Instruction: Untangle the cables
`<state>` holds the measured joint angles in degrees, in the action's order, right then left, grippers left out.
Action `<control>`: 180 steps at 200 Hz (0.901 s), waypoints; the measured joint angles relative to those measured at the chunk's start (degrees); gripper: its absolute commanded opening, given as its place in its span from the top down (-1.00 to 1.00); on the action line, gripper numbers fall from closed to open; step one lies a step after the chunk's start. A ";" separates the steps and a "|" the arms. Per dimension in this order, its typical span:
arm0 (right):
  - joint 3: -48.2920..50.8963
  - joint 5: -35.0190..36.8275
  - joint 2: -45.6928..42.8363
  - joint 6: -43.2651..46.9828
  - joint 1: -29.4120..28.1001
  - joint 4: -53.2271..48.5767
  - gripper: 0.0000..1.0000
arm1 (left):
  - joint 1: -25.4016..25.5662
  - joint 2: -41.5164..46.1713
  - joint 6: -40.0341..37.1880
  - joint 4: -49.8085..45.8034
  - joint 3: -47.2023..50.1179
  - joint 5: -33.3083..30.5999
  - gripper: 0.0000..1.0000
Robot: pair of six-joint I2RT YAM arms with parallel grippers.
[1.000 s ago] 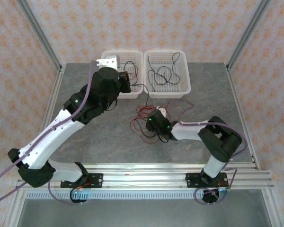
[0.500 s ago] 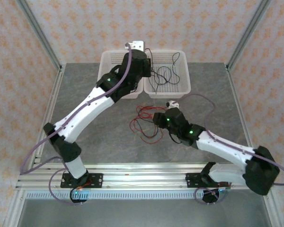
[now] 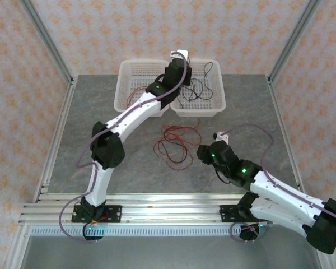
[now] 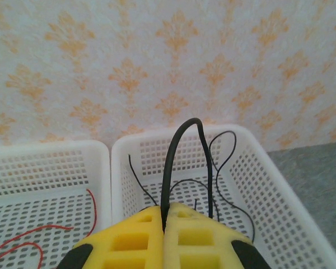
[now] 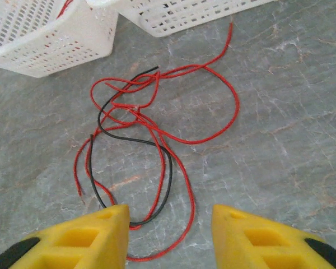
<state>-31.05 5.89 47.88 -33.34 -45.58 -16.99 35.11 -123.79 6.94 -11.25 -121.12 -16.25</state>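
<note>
Next I will lower my left gripper's fingers, tilting them downward, and release the black cable among its kind, since the basket's bottom with other black cables lies below.
A tangle of red cables [image 5: 157, 98] with one black cable [image 5: 167, 174] woven through it lies on the grey table, seen from above as the pile [image 3: 176, 143]. My right gripper [image 5: 171, 224] hangs open just short of the tangle's near loops, nothing between its fingers [image 5: 103, 238]; from above the right gripper [image 3: 202, 151] is right of the pile. My left gripper [image 4: 167, 210] is shut on a black cable [image 4: 176, 148] that arches up out of the jaws, above the right basket [image 4: 263, 162]. More black cables [image 3: 197, 87] lie in that basket.
Two white mesh baskets stand side by side at the table's far edge. The left basket [image 3: 123, 84] holds a red cable [image 4: 28, 235]. The left arm [image 3: 131, 115] stretches diagonally across the table's left half. Metal frame posts [image 3: 50, 47] flank the table.
The left arm swung right from the left basket to over the right basket, carrying the black cable. The right gripper drew back from the tangle toward the near right.
</note>
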 measured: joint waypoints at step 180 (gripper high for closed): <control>0.33 0.09 4.68 -1.14 0.00 0.31 0.16 | -0.72 -19.74 -2.54 5.79 -9.90 6.86 -0.65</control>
<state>-30.72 5.98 52.56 -34.48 -45.58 -16.69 34.39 -143.52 4.40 -5.45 -131.02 -9.39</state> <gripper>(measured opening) 0.420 0.797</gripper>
